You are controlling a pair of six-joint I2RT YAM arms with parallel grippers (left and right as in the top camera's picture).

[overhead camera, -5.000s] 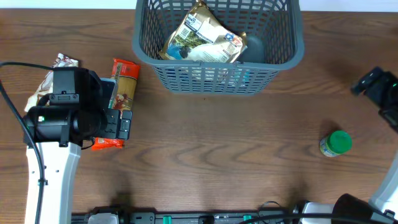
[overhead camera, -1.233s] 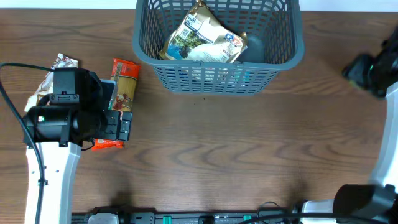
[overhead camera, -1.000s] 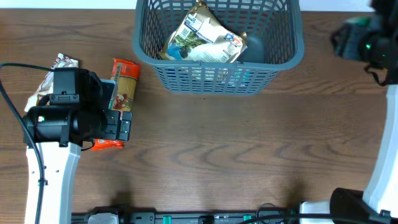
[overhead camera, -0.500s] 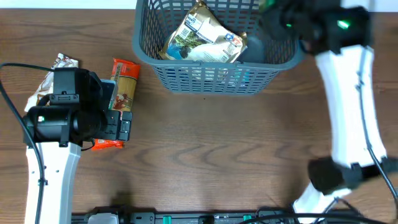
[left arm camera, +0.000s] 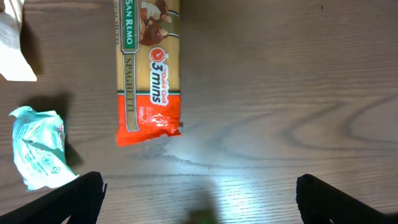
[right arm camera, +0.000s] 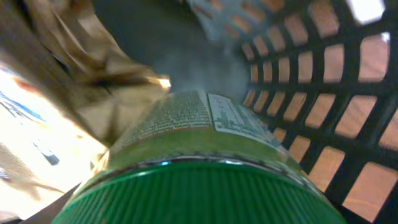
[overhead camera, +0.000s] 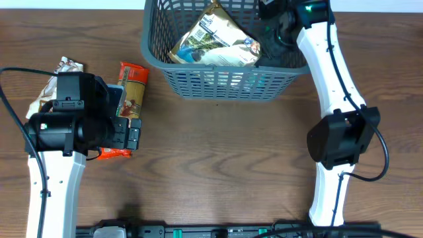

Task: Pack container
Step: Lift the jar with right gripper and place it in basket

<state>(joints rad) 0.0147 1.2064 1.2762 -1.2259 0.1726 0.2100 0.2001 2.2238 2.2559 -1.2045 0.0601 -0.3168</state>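
My right gripper next moves deeper down between the food bag [overhead camera: 215, 43] and the basket's lattice side and releases the jar on the basket's bare bottom below.
The container [overhead camera: 231, 84] is a grey-blue mesh basket at the table's far middle, with a gold and white food bag [overhead camera: 215, 43] inside. My right gripper [overhead camera: 276, 20] reaches into its right side, shut on a green-lidded jar [right arm camera: 193, 168]. In the right wrist view the jar fills the frame, with the basket's lattice wall [right arm camera: 311, 112] to its right and the bag [right arm camera: 56, 93] to its left. The fingers are hidden behind the jar. My left gripper [left arm camera: 199, 199] is open and empty, high above a red spaghetti packet [left arm camera: 148, 74].
The spaghetti packet [overhead camera: 131, 99] lies left of the basket, partly under my left arm. A crumpled teal packet [left arm camera: 38, 146] and a white wrapper [left arm camera: 12, 43] lie to its left. A printed wrapper [overhead camera: 66, 66] shows at the far left.
The green-lidded jar has left the table at the right. My right arm swung up and left with it, from the table's right edge into the basket. The left arm has not moved.
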